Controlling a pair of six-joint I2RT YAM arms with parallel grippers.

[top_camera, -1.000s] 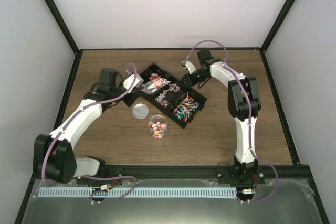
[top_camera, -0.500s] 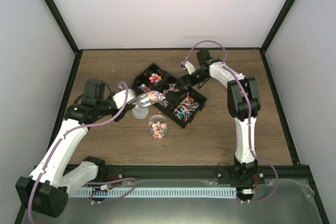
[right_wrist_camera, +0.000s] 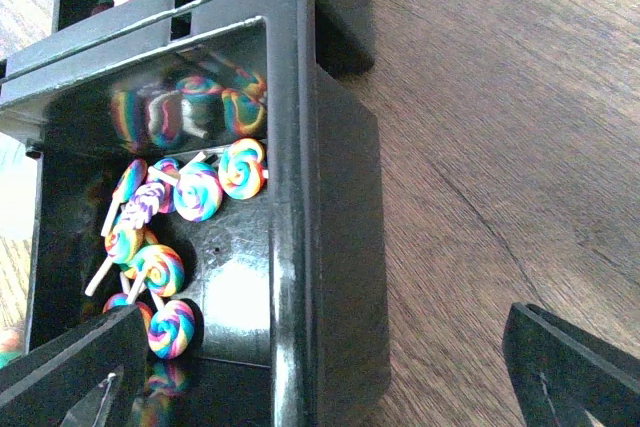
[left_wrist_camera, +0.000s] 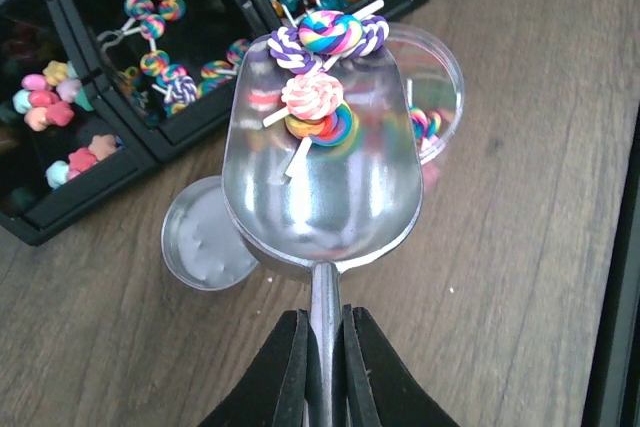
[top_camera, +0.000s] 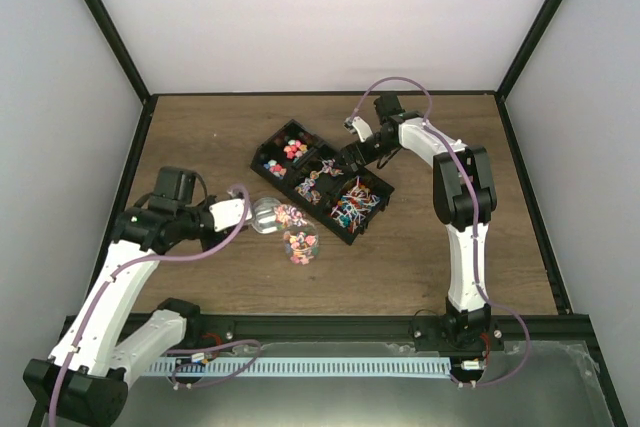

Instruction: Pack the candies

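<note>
I should next move my left gripper outward once the candies are tipped into the jar (top_camera: 300, 245). Then I should lower the scoop there and let go, because the tabletop is bare outward and below.
My left gripper (left_wrist_camera: 325, 352) (top_camera: 238, 213) is shut on the handle of a metal scoop (left_wrist_camera: 322, 182) (top_camera: 266, 216). Several swirl lollipop candies (left_wrist_camera: 318, 112) lie in the scoop's front half. Its tip hangs over the rim of the clear round jar (left_wrist_camera: 436, 87) (top_camera: 300, 245), which holds a few candies. The black compartment tray (top_camera: 384, 190) (left_wrist_camera: 95, 197) holds more candies: lollipops (right_wrist_camera: 196, 190), small pink and red pieces (top_camera: 293, 148) and stick-like ones (top_camera: 352, 203). My right gripper (right_wrist_camera: 320, 387) (top_camera: 352, 153) is open, its fingers (right_wrist_camera: 70, 367) wide on either side of the tray's wall (right_wrist_camera: 325, 247).
The jar's round lid (left_wrist_camera: 200, 245) lies flat on the wooden table just left of the scoop. Black frame posts and grey walls close in the table on three sides. The table's dark near edge (left_wrist_camera: 615, 327) runs some way in front of the jar.
The left arm has drawn back from the tray, carrying the loaded scoop toward the jar. The right gripper has opened wide at the tray wall.
</note>
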